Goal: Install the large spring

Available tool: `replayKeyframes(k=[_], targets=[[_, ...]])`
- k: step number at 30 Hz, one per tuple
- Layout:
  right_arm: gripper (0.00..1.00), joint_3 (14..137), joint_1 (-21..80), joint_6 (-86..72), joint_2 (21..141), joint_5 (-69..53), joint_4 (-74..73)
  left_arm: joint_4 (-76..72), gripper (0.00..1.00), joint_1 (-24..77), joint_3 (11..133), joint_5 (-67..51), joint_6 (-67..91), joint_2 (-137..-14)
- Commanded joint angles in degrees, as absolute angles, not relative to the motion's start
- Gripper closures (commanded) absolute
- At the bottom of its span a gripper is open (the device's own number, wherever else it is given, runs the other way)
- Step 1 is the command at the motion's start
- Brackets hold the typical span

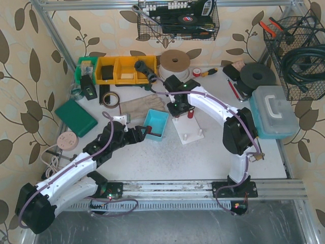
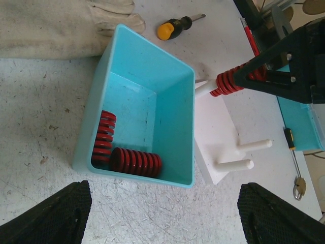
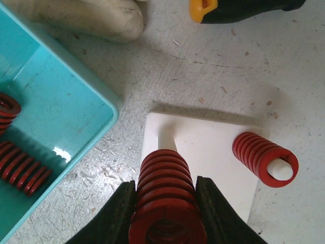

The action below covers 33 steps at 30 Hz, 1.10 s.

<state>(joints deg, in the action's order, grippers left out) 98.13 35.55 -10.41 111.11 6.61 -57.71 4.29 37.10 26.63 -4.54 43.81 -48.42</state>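
Observation:
The lower end of the large red spring already meets the peg's tip, so my right gripper should next move down the corner peg (image 3: 166, 140) toward the white base and let go of the spring.
My right gripper (image 3: 166, 213) is shut on a large red spring (image 3: 165, 190) and holds it over a peg at the corner of the white peg base (image 3: 208, 152). It also shows in the top view (image 1: 179, 108). The spring's lower end is at the peg's tip (image 2: 203, 89). A red spring (image 3: 264, 158) of the same size sits on another peg. Two base pegs (image 2: 254, 145) are bare. My left gripper (image 2: 170, 218) is open and empty just in front of the teal bin (image 2: 147, 66), which holds two more red springs (image 2: 134, 161).
A work glove (image 1: 139, 105) lies behind the bin. A screwdriver (image 2: 175, 26) lies beyond it. A teal toolbox (image 1: 274, 112) stands at the right, a green pad (image 1: 76, 117) at the left, and yellow bins (image 1: 119, 68) and a tape roll (image 1: 175, 61) at the back.

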Motion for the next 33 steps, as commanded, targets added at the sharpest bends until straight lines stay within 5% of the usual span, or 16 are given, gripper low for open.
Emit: replayKeyframes(k=[1, 33], targets=[[1.0, 97.2, 35.5, -10.0, 112.4, 6.7, -56.0, 1.2, 0.18, 37.0, 27.1, -4.0, 44.2, -48.3], [1.0, 96.2, 33.8, -15.4, 116.3, 6.2, -51.8, -0.9, 0.19, 37.0, 26.9, -4.3, 43.6, -50.4]])
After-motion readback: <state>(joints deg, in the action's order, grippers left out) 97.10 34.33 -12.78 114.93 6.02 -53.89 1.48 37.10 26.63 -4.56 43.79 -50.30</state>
